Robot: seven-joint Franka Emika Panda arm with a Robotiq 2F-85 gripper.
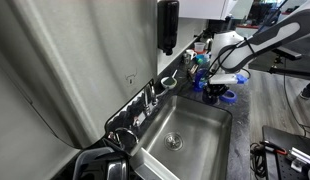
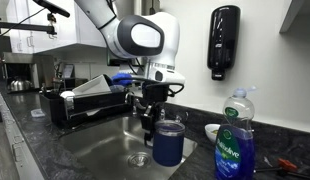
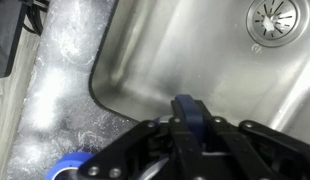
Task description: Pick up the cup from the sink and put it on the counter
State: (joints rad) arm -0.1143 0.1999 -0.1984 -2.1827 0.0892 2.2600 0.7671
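The gripper carries the cup past the sink edge toward the dish-soap bottle next, then down onto the counter.
My gripper is shut on the wall of the small dark blue cup. In both exterior views the gripper holds the cup upright by its rim. The cup is over the end of the steel sink, close to the dark grey counter. I cannot tell whether the cup's base touches anything. The round drain lies away from the cup.
A flat blue ring lies on the counter by the sink's corner. A blue dish-soap bottle, a small white bowl, a black wall dispenser, a dish rack and the chrome faucet stand around the basin.
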